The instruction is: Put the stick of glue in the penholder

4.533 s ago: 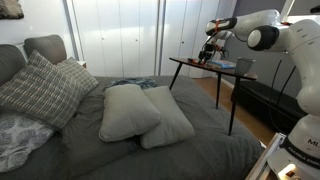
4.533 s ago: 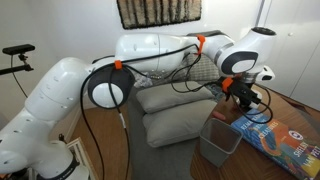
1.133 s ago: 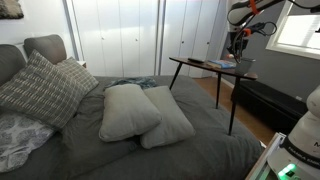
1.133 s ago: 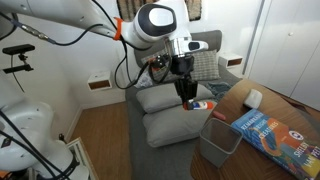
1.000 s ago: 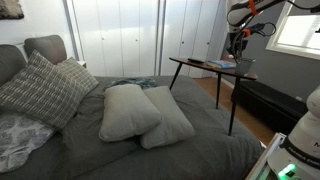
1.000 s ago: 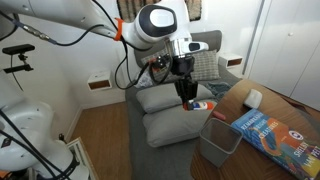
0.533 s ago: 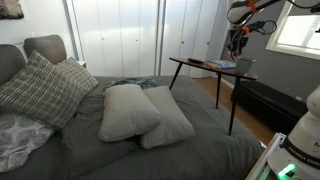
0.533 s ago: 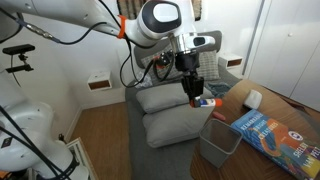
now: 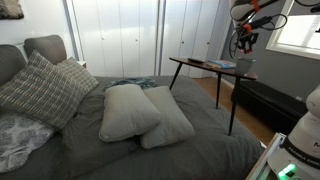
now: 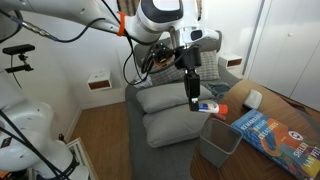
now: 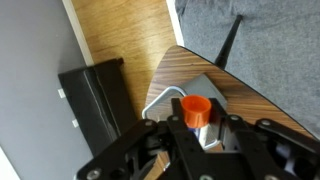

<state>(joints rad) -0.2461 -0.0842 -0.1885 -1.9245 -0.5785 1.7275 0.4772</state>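
Observation:
The glue (image 11: pixel 195 110) still hangs above the penholder's rim, so my gripper should move slightly down and toward the book, over the penholder's opening, and release.
In the wrist view the stick of glue (image 11: pixel 195 110), with an orange cap, lies sideways between the fingers of my gripper (image 11: pixel 200 128), which is shut on it. Directly beneath it is the grey penholder (image 11: pixel 200 85) on the wooden table (image 11: pixel 180 62). In both exterior views the gripper (image 10: pixel 193 97) (image 9: pixel 243 45) hangs above the table's near end, a little up from the penholder (image 10: pixel 219 141) (image 9: pixel 245 67). The glue's lower part is hidden by the fingers.
A blue and orange book (image 10: pixel 268 130) and a small white object (image 10: pixel 254 98) lie on the table (image 10: pixel 295 108). A bed with two grey pillows (image 9: pixel 145 112) sits beside the table. A dark cabinet (image 11: pixel 95 100) stands on the wooden floor.
The gripper, still shut on the glue, has drifted sideways and up toward the spot above the penholder. Nothing else has moved.

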